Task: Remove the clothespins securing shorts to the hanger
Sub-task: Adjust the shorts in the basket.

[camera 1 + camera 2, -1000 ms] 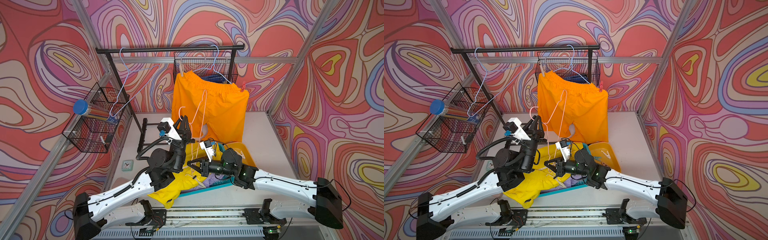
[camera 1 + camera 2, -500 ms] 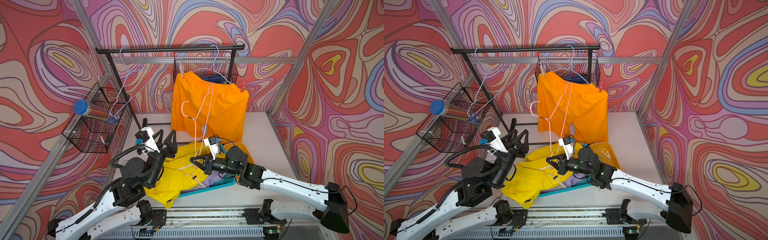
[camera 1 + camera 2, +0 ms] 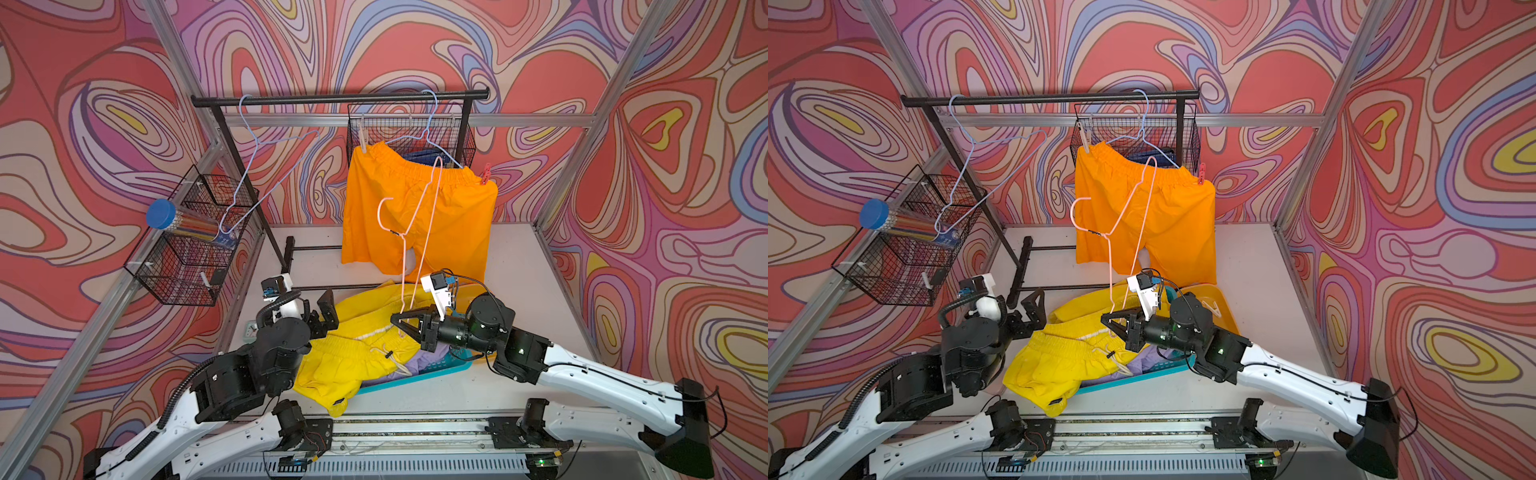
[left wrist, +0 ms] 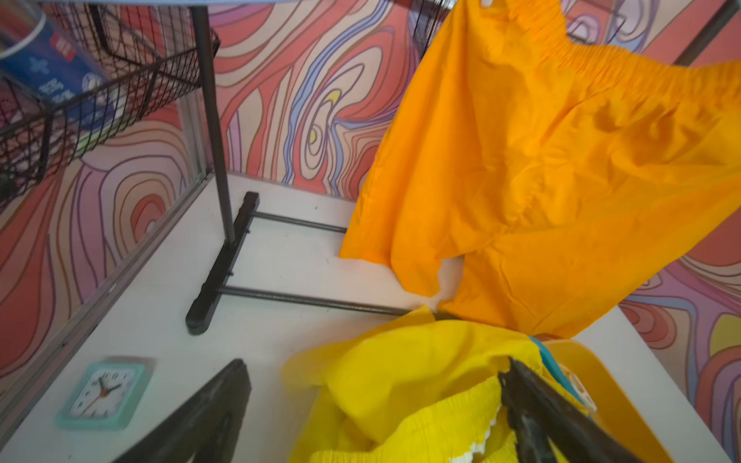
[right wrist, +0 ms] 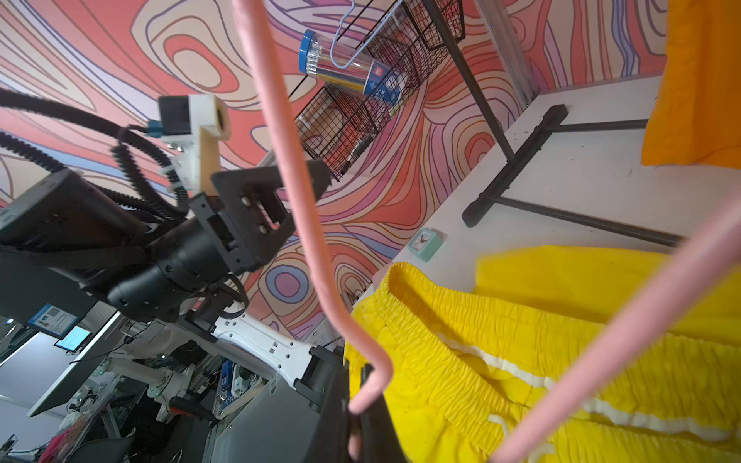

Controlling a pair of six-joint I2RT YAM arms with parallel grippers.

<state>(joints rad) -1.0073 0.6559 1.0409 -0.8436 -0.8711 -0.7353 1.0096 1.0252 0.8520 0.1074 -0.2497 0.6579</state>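
The yellow shorts' waistband end [image 3: 326,347] is ribbed cloth lying uncovered below my left gripper, so the gripper will next lower, draw back and tip downward onto it.
Orange shorts [image 3: 415,208] hang from a pale blue hanger [image 3: 432,137] on the rack, held by a beige clothespin [image 3: 363,139] and a red clothespin [image 3: 485,174]. Yellow shorts [image 3: 353,353] lie heaped over lilac shorts [image 3: 428,361] in a teal basket. My right gripper [image 3: 401,326] is shut on the lower corner of a bare pink hanger [image 3: 409,232], which stands up in front of the orange shorts. The left gripper [image 3: 322,311] is open and empty, at the left edge of the yellow shorts [image 4: 401,381]. In the right wrist view the pink hanger [image 5: 304,220] runs into the shut right gripper [image 5: 357,421].
An empty blue hanger [image 3: 249,166] hangs at the rack's left end. Wire baskets [image 3: 187,257] with a blue-capped tube [image 3: 162,214] hang on the left frame. A teal clock [image 4: 102,393] lies near the rack foot [image 4: 224,260]. A yellow tub [image 3: 1221,307] sits to the right of the teal basket [image 3: 436,370].
The left gripper has opened and drawn back to the left and down, away from the pink hanger. The right gripper still holds the hanger, which has shifted slightly right.
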